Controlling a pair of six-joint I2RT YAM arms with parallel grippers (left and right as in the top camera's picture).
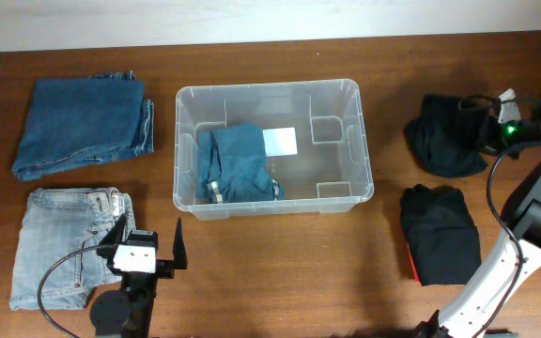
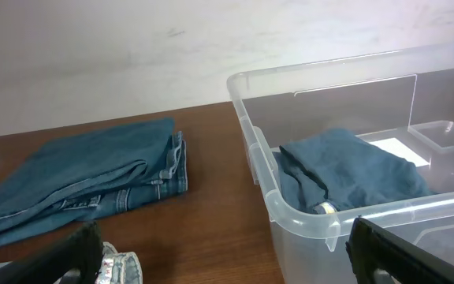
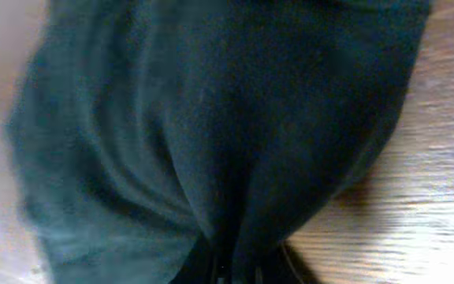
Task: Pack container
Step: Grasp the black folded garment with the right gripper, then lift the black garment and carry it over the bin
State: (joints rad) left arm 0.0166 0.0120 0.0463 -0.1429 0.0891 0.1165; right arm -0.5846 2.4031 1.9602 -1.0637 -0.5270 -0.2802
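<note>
My right gripper will lift, shift to the left in the overhead view and lower to release its garment in the container's empty half (image 1: 310,164), because jeans fill the other.
The clear plastic container (image 1: 269,86) stands mid-table, with a white label (image 1: 281,141) on its bottom and a folded pair of blue jeans (image 1: 238,165) in its left half. In the left wrist view the container (image 2: 255,150) is to the right and the jeans inside (image 2: 353,170) show. My left gripper (image 1: 148,246) is open and empty, raised at the front left beside light-wash jeans (image 1: 59,246); in its own view the edge of these jeans shows at the bottom left. My right gripper (image 1: 492,132) is shut on a bunched black garment (image 1: 449,136) at the far right; in its own view the garment (image 3: 211,118) fills the frame.
Folded dark blue jeans (image 1: 83,127) lie at the back left and also show in the left wrist view (image 2: 85,181). A second folded black garment (image 1: 440,235) lies at the front right with a red edge (image 1: 409,265) under it. A wall runs behind the table.
</note>
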